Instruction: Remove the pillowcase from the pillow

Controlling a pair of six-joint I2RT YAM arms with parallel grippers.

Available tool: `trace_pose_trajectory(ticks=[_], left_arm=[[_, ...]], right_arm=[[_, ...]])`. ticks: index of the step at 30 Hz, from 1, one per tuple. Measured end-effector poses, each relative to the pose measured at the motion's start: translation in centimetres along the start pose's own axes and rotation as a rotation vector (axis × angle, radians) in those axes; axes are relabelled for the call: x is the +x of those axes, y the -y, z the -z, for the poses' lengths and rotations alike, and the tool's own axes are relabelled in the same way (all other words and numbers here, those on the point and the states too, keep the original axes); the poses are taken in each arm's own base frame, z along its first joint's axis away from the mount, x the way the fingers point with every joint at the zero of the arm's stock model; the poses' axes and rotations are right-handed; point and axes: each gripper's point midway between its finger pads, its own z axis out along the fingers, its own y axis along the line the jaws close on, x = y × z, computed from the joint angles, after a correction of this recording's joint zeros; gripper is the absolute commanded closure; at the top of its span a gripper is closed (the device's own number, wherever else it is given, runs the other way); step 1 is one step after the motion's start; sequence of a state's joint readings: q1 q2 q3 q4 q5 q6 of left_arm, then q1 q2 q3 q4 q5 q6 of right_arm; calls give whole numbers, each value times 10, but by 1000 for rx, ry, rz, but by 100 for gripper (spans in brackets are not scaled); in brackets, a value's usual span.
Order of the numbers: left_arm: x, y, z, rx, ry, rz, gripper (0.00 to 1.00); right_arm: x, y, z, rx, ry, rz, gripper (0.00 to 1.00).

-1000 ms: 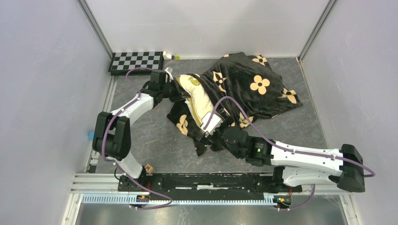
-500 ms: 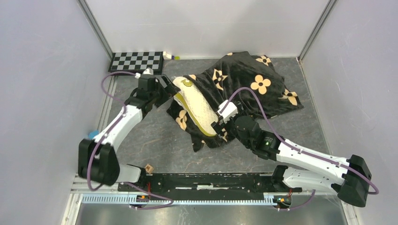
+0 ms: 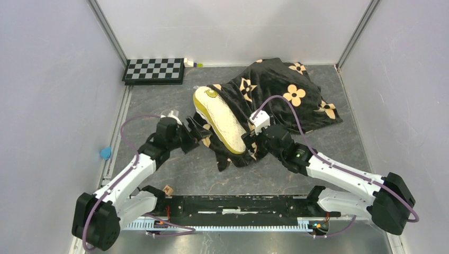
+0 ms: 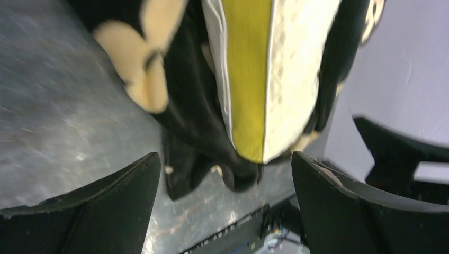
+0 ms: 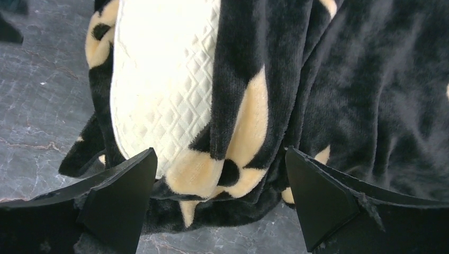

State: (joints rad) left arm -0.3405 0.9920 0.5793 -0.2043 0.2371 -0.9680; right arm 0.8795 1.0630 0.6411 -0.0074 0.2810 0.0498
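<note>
My left gripper is going down next, toward the right in the top view, onto the pillow's yellow-banded edge (image 3: 224, 141) (image 4: 257, 124) by the pillow's near end, because the pillowcase leaves that edge bare.
The pillow (image 3: 219, 119) lies in the middle of the table, its cream quilted left side bare from end to end. The black flower-printed pillowcase (image 3: 275, 90) covers its right side and is bunched under its near end. My left gripper (image 3: 198, 130) hangs open just left of the pillow, holding nothing. In the left wrist view the pillow's yellow band (image 4: 246, 79) and dark pillowcase folds (image 4: 185, 106) lie ahead of the open left gripper (image 4: 225, 156). My right gripper (image 3: 249, 141) is open at the pillow's near end. Its wrist view shows the pillow (image 5: 159, 79) and pillowcase (image 5: 360, 95) beyond the open right gripper (image 5: 219, 151).
A checkerboard (image 3: 153, 70) lies at the back left, with a small yellow-green item (image 3: 194, 64) beside it. A blue object (image 3: 105, 153) sits at the left edge and a small wooden cube (image 3: 168, 189) by the front rail (image 3: 227, 203). Walls enclose three sides.
The left gripper opened, let go at the pillow's far end and drew back toward the near left. The right arm moved up along the pillow's right side. More bare pillow shows.
</note>
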Motion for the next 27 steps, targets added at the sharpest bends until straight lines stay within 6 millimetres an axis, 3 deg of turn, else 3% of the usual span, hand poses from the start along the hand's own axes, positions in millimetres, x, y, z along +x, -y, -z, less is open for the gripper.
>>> trace_pose_trajectory(ticks=[3,7,15,27], left_arm=[[37,9,-2,60,-78,0,2],[61,32,-4,157,-123,-15,4],[69,57,-19,262,-102,-25,4],[86,41,-57,187,-147,-15,2]], right_arm=[[9,3,-6,3,-33,-29,2],[20,11,-18,24,-82,-63,3],[32,27,-28,55,-97,-154,26],[43,27,-35,15,-92,-212,29]])
